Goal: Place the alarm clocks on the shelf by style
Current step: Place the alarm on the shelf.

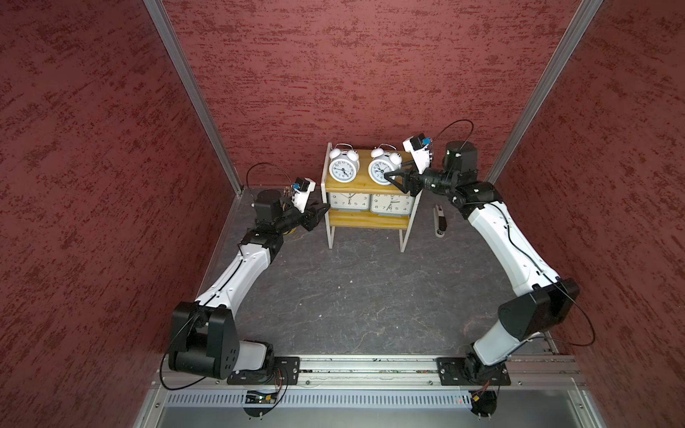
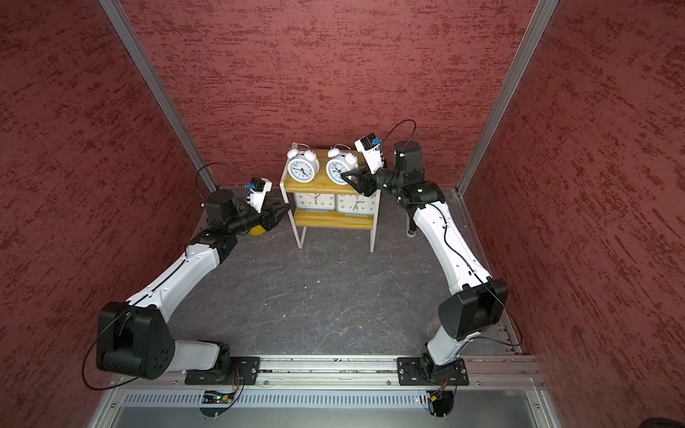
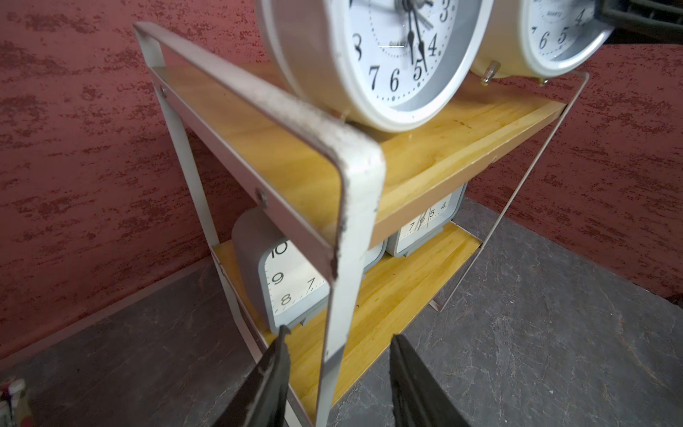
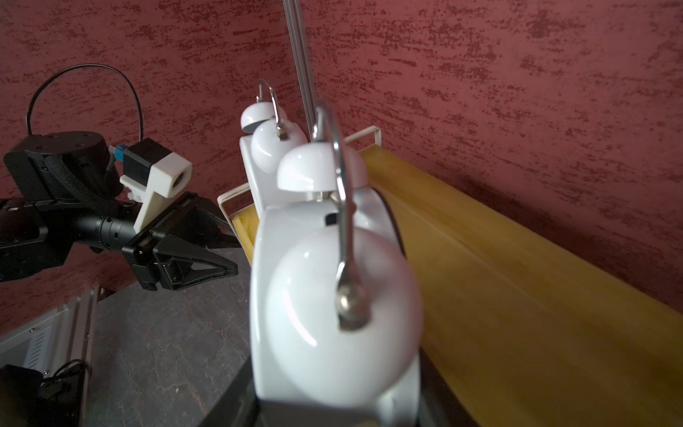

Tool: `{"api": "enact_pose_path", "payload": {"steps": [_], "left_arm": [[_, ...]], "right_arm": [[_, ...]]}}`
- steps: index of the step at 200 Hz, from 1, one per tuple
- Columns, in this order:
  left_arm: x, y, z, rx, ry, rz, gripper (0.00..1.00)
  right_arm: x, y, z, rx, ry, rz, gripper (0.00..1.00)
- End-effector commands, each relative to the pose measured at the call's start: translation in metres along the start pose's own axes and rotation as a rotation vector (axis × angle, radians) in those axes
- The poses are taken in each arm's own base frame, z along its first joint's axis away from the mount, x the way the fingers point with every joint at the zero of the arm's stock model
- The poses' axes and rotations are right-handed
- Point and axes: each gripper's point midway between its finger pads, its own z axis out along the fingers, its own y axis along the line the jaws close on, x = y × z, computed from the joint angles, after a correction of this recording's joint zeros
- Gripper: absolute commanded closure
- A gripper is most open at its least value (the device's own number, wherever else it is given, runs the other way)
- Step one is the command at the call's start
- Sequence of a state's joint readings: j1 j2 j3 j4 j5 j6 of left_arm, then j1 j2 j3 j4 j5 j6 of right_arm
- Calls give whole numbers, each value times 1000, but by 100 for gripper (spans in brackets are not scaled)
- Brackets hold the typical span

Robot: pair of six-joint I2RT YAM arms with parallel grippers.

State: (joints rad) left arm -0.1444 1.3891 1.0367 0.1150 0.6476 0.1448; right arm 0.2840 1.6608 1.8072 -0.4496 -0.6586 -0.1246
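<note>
My right gripper eases slightly outward next and sets its twin-bell clock deeper onto the shelf's top board (image 1: 381, 185) (image 4: 455, 334). It then releases the clock there, since bare wood shows behind the clock.
The shelf (image 1: 361, 186) stands against the back wall. Two white twin-bell alarm clocks (image 1: 344, 168) (image 1: 379, 171) sit on its top board. Two grey rectangular alarm clocks (image 1: 348, 202) (image 1: 393, 203) stand side by side on the lower board. My right gripper (image 1: 389, 177) reaches in from the right and is shut on the right twin-bell clock (image 4: 332, 295), which fills the right wrist view. My left gripper (image 1: 322, 211) is at the shelf's left end, just below the top board. It is open, and its jaws straddle the white frame post (image 3: 354, 222) with a gap on each side.
A dark and silver pen-like object (image 1: 440, 220) lies on the table to the right of the shelf. A yellow bucket (image 2: 256, 230) shows partly under my left arm. Red walls close in on three sides, and a metal rail (image 1: 370, 370) runs along the front.
</note>
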Motion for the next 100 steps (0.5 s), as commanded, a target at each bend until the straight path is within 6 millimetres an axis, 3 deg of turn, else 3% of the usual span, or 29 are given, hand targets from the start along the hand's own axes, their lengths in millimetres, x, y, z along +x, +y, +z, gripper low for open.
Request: {"api": "enact_pose_path", "payload": {"steps": [1,53,100], "left_arm": [[-20,-2,2,40,-49,35,58],[-14,-16,8,147,-32,18,79],[-7,-23,9,189,-3,-2,88]], "right_arm": [[-26,-3,-9,31,-51,-59,76],[-22,-10,1,31,-29,-62,76],[-18,-20,6,58,-19,-55,76]]}}
